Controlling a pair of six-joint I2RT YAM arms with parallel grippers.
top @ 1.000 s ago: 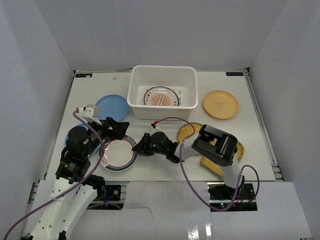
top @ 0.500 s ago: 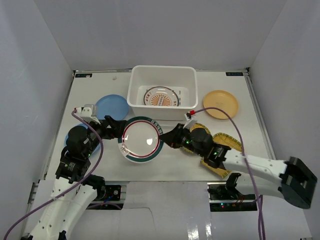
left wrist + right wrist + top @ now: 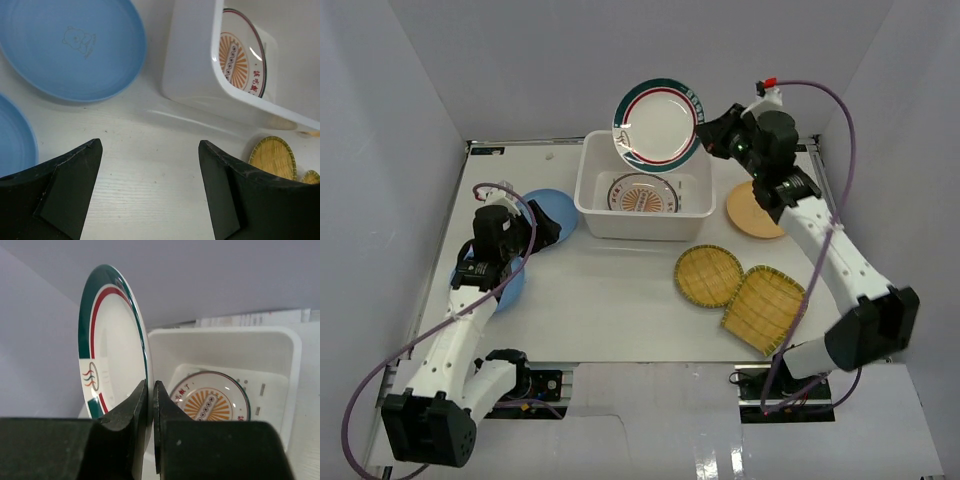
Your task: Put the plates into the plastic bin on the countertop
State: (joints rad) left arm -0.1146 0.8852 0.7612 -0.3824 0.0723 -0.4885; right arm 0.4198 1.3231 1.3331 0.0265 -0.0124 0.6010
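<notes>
The right gripper's plate still hangs high above the bin, so the right gripper should lower it into the bin, onto the white plate with the orange centre, and let go of its rim.
My right gripper (image 3: 708,136) is shut on the rim of the white plate with the green-red rim (image 3: 656,123) and holds it on edge, high over the white plastic bin (image 3: 592,205); the same shows in the right wrist view (image 3: 151,390), plate (image 3: 112,355), bin (image 3: 295,370). The white plate with the orange centre (image 3: 642,194) lies in the bin (image 3: 210,402). My left gripper (image 3: 546,233) is open and empty over the countertop (image 3: 610,290), beside two light blue plates (image 3: 542,208) (image 3: 510,286). The tan-yellow plate (image 3: 742,215) and two woven bamboo plates (image 3: 708,275) (image 3: 761,308) lie to the right.
Pale grey walls (image 3: 400,150) close in the countertop on three sides, and metal rails (image 3: 845,260) run along its edges. The right arm's cable (image 3: 840,110) loops above the far right corner. The left wrist view shows a blue plate (image 3: 70,47) and the bin's wall (image 3: 192,65).
My right gripper has lifted the green-red rimmed plate from the near left countertop up and back to above the bin. My left arm has drawn back toward the blue plates.
</notes>
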